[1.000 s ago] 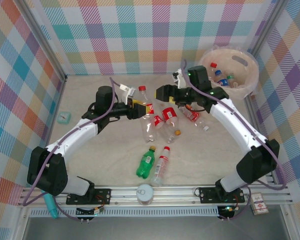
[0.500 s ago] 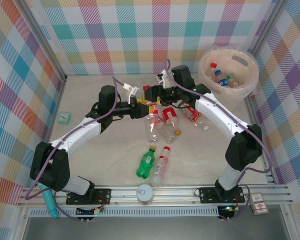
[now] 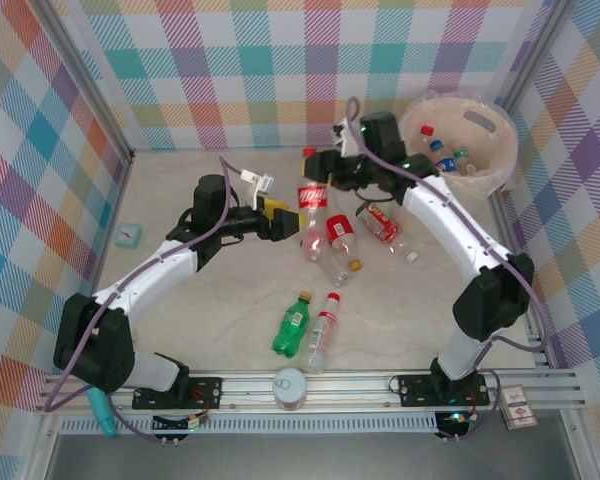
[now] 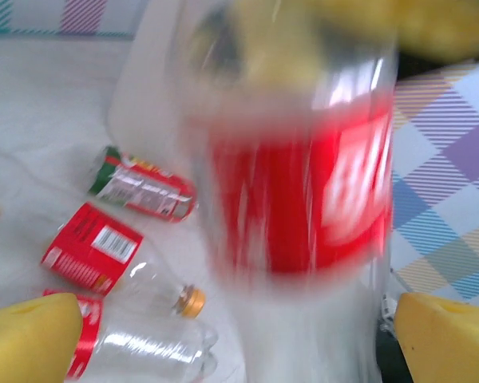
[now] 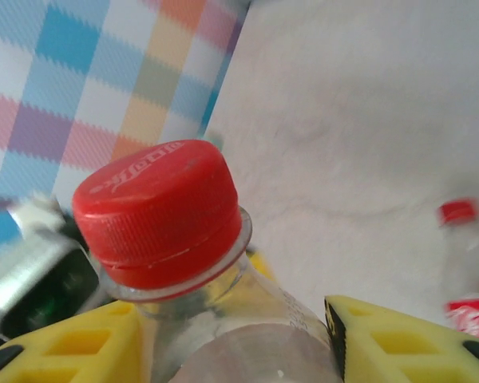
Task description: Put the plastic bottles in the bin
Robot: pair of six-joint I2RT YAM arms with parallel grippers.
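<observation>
Next, my right gripper swings over the bin's opening [image 3: 463, 142], which lies behind its wrist, and releases the bottle, as my left gripper's fingers are off it.
A clear plastic bottle [image 3: 310, 200] with a red cap [image 5: 158, 209] and a red label [image 4: 303, 191] hangs over the middle of the table. My right gripper [image 3: 322, 172] is shut on its shoulder just below the cap, a yellow pad [image 5: 407, 343] on each side. My left gripper [image 3: 283, 216] stands open just left of the bottle's body, and its pads [image 4: 24, 339] are wide apart and off the bottle. The beige bin [image 3: 495, 130] sits at the far right with several bottles inside. More bottles lie on the table, among them a green one [image 3: 293, 325] and an orange-capped one [image 3: 332, 265].
Two red-labelled bottles [image 3: 341, 234] [image 3: 383, 224] lie under the right arm, and another [image 3: 322, 325] lies beside the green one. A round can top [image 3: 290, 385] rests on the front rail. A small teal object [image 3: 129, 234] is at the left, and checked walls close in the table.
My left gripper has opened and let go of the bottle. My right gripper has shut on the bottle below its cap and carried it a little to the right.
</observation>
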